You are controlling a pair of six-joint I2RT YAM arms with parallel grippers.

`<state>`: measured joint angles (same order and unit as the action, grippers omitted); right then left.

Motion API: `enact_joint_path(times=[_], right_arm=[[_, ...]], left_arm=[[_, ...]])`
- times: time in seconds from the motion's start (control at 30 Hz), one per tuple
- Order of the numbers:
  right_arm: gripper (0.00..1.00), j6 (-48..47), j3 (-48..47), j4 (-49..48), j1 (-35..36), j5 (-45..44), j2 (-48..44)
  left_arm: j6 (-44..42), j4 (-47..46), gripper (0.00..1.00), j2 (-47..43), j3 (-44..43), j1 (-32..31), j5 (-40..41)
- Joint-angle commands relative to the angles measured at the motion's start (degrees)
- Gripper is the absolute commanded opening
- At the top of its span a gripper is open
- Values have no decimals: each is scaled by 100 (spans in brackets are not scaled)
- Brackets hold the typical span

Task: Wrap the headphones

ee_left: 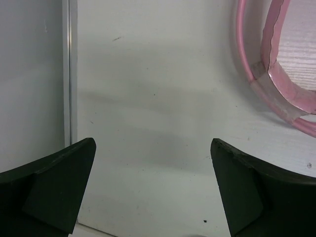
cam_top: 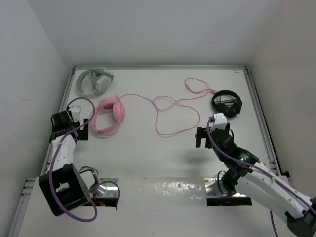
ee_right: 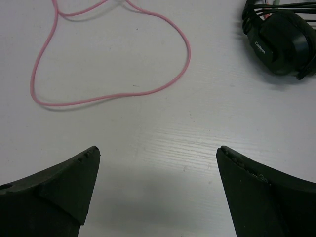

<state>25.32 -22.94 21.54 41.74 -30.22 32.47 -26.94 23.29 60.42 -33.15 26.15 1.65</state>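
Observation:
My left gripper moves outward and down onto the pink headband's rail-side part next, since it lies below the open fingers, to their right in the top view.
The pink headphones lie flat at the left of the table, earcups together. Their thin pink cable runs right in loose loops and ends near the back. My left gripper is open and empty just left of the headphones. In the left wrist view the pink headband shows at the upper right, beyond the jaws. My right gripper is open and empty, just right of and nearer than the cable loop. In the right wrist view the cable lies ahead of the jaws.
Grey-white headphones lie at the back left. Small black headphones lie at the right, just beyond my right gripper, and show in the right wrist view. The table's left rail and wall are close to my left gripper.

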Motion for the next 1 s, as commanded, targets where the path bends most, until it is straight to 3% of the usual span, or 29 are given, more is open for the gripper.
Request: enact_joint_path(times=[0.0, 0.17, 0.3, 0.63, 0.77, 0.9, 0.97], right_arm=[[99, -185, -254, -431, 1, -21, 31], [99, -511, -747, -659, 1, 727, 295], [99, -607, -686, -800, 1, 457, 479], [99, -783, -739, -1177, 1, 929, 1613], [99, -924, -755, -1258, 1, 1044, 1947], [99, -862, -835, -1275, 1, 1149, 2167], [99, -880, -791, -1407, -7, 1176, 2185]], left_arm=[[180, -404, 100, -4, -68, 65, -95], [-101, -158, 100, 22, -131, 127, -709], [-452, 167, 100, 127, -201, 136, -1139], [-523, 685, 100, 1980, -1580, 110, -2088], [-427, 809, 100, 2193, -1984, -162, -2449], [-251, 906, 100, 2176, -2257, -663, -2354], [-102, 687, 100, 2193, -2118, -1118, -1621]])
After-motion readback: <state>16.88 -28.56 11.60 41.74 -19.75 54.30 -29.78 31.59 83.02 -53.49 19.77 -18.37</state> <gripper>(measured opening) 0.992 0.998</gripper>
